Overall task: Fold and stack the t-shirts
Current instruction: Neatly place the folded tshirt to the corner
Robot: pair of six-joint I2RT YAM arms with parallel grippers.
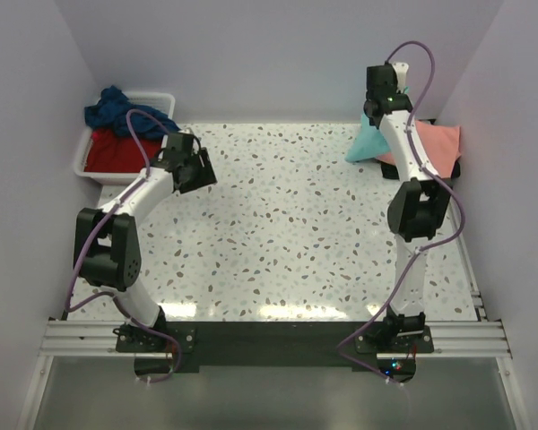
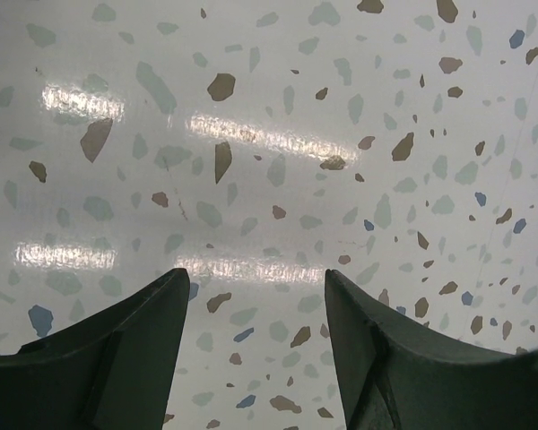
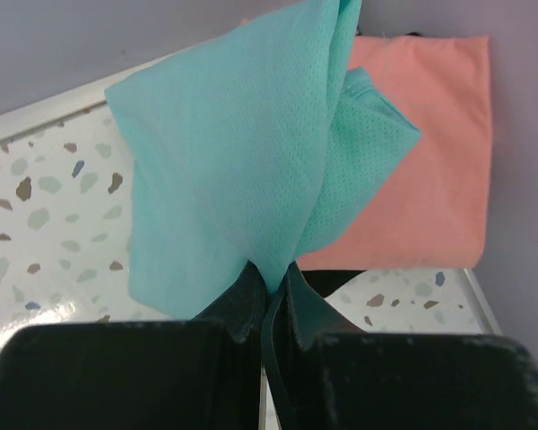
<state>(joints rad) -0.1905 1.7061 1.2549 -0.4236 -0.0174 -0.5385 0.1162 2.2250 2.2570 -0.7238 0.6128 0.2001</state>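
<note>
The turquoise-teal t-shirt (image 3: 242, 152) still hangs beside the folded salmon-pink t-shirt (image 3: 426, 152), so my right gripper will next go to the right in the top view and lower over the salmon-pink one to release.
My right gripper (image 3: 273, 282) is shut on the turquoise-teal t-shirt (image 3: 242, 152) and holds it hanging above the table's far right corner; the top view shows the shirt (image 1: 369, 141) below the gripper (image 1: 383, 98). Under and beside it lies a folded salmon-pink t-shirt (image 3: 430, 152), also in the top view (image 1: 438, 143), resting on a black t-shirt (image 3: 377, 279) whose edge shows. My left gripper (image 2: 255, 287) is open and empty over bare table at the far left (image 1: 190, 170). A navy blue t-shirt (image 1: 125, 112) and a red t-shirt (image 1: 112, 152) lie in the tub.
A white plastic tub (image 1: 157, 97) stands at the far left corner against the wall. The speckled table (image 1: 287, 224) has a metal edge strip on the right (image 1: 471, 269). Walls close in on three sides.
</note>
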